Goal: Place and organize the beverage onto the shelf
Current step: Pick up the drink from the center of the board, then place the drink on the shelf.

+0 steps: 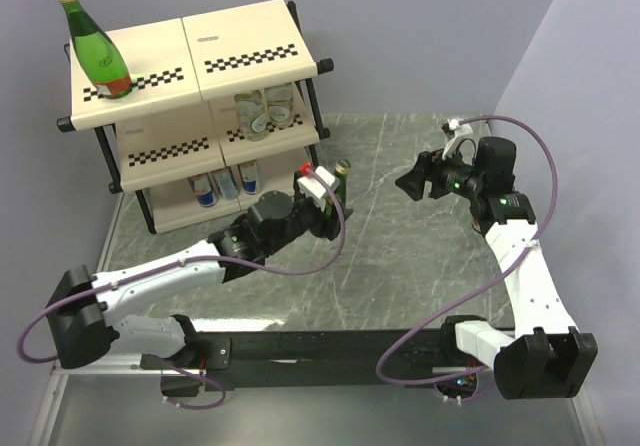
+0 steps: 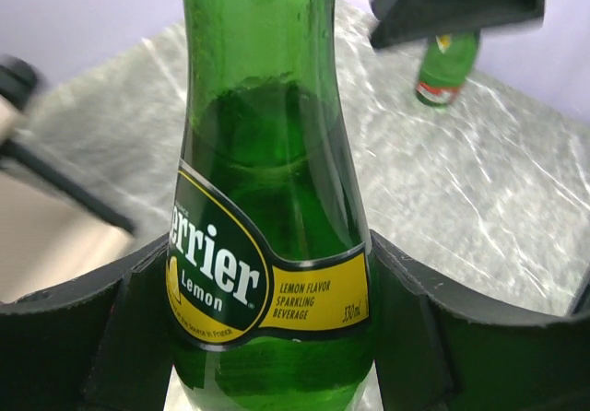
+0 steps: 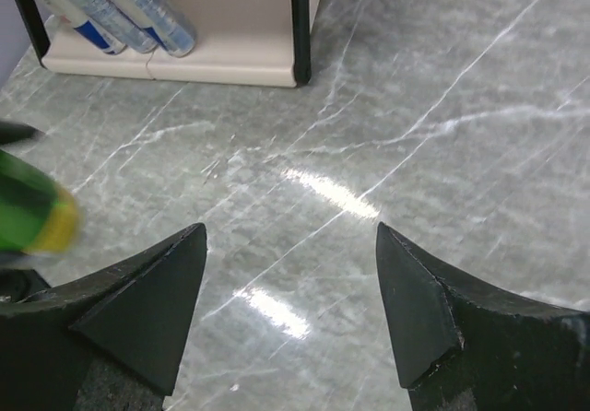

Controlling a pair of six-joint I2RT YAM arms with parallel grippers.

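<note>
My left gripper needs to go up over the free spot (image 1: 165, 73) beside the bottle on the top level and let go there. That spot is above it and to its left in the top view.
My left gripper (image 1: 333, 199) is shut on a green glass Perrier bottle with a gold cap (image 1: 342, 178). In the left wrist view the fingers (image 2: 124, 328) press both sides of its label (image 2: 267, 245). It is held in the air just right of the shelf (image 1: 150, 106). Another green bottle (image 1: 97, 46) stands on the top tier's left panel. A third one (image 2: 447, 65) stands far off on the table, under my right gripper. Two clear bottles (image 1: 265, 111) are on the middle tier and three blue-silver cans (image 1: 225, 181) on the bottom tier. My right gripper (image 1: 408, 181) is open and empty over the table (image 3: 290, 236).
The marble tabletop (image 1: 400, 266) spreads right of the shelf. The shelf's black corner post (image 3: 300, 19) and the cans (image 3: 101, 5) show at the top left of the right wrist view. A blurred green-yellow shape (image 3: 32, 213) sits at that view's left edge. Grey walls enclose the back and right.
</note>
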